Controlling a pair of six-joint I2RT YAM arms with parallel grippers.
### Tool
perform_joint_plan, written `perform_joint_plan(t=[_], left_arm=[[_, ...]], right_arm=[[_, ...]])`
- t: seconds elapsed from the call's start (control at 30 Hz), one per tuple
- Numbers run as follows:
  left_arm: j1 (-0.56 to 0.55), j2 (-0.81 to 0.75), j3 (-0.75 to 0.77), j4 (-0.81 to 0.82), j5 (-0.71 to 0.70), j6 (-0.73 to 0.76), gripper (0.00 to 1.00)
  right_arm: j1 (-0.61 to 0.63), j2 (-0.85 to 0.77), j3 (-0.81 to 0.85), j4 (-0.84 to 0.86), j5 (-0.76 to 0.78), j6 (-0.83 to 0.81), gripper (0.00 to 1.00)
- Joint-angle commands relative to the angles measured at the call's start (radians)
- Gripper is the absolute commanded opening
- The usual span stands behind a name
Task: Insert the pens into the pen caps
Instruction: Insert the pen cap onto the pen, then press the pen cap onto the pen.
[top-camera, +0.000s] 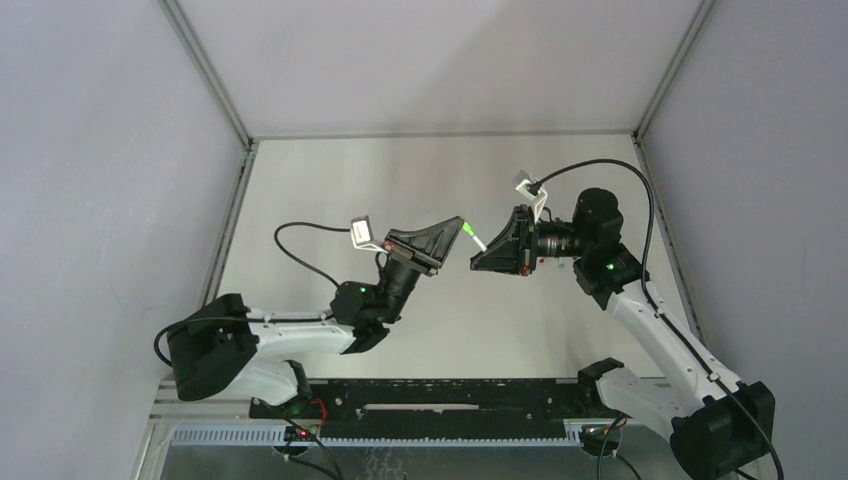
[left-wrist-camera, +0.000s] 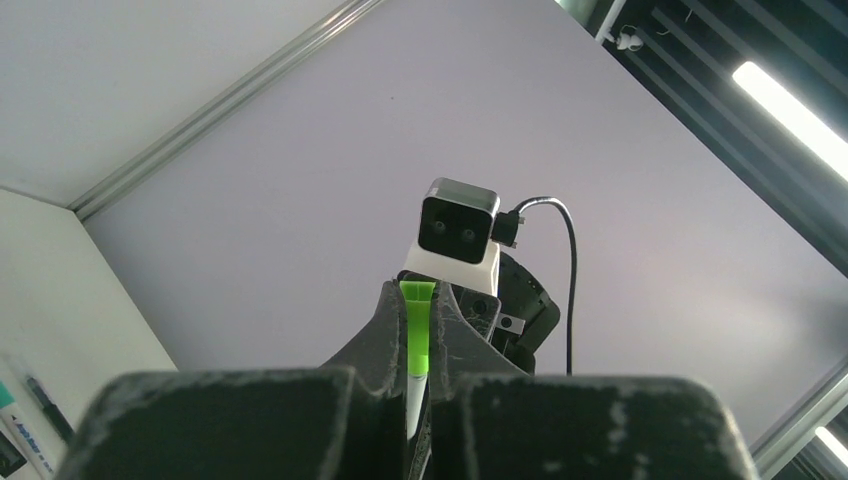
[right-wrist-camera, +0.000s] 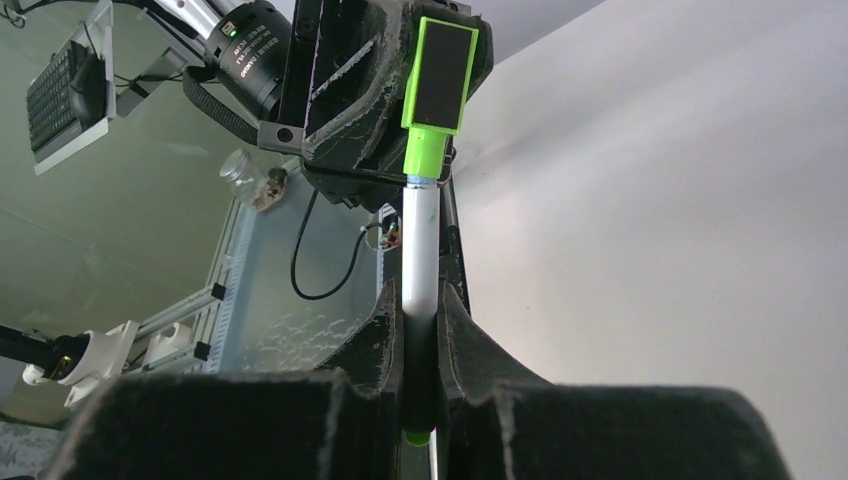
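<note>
The right gripper tilts downward and lowers to the tabletop beside the other pens next to release the pen, already capped, as that tabletop lies below.
Both grippers meet in mid-air above the table's middle. My left gripper (top-camera: 460, 224) (left-wrist-camera: 418, 300) is shut on a bright green pen cap (top-camera: 467, 229) (left-wrist-camera: 417, 330) (right-wrist-camera: 440, 75), a flat cap with a black pad on one face. My right gripper (top-camera: 484, 255) (right-wrist-camera: 420, 300) is shut on the white rear part of a pen (top-camera: 479, 243) (right-wrist-camera: 420, 240) with a green tail end. The barrel's front end sits in the cap's round neck (right-wrist-camera: 425, 155). The white barrel (left-wrist-camera: 415, 395) also shows between the left fingers.
Two more pens (left-wrist-camera: 25, 415), one with a teal end and one dark, lie on the white table at the bottom left of the left wrist view. Grey enclosure walls (top-camera: 120, 150) close in the table. A black rail (top-camera: 440, 400) runs along the near edge between the arm bases.
</note>
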Motion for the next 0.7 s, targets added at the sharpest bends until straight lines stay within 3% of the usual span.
perform_joint_plan(t=[0.0, 0.23, 0.33, 0.43, 0.67], left_arm=[[-0.009, 0.012, -0.004, -0.065, 0.122, -0.038, 0.00], [-0.023, -0.024, 0.070, -0.409, 0.281, -0.020, 0.00], [-0.045, -0.005, 0.092, -0.486, 0.320, -0.016, 0.00], [-0.079, 0.009, 0.049, -0.444, 0.271, -0.032, 0.00], [-0.186, 0.115, -0.011, -0.180, 0.081, -0.039, 0.00]], right_arm=[[-0.007, -0.014, 0.025, -0.034, 0.060, -0.074, 0.00], [-0.010, -0.008, 0.035, -0.063, 0.064, -0.114, 0.00], [-0.016, -0.011, 0.035, -0.067, 0.082, -0.128, 0.00], [-0.029, -0.013, 0.035, -0.070, 0.113, -0.134, 0.00], [-0.028, -0.005, 0.035, -0.021, 0.196, -0.117, 0.00]])
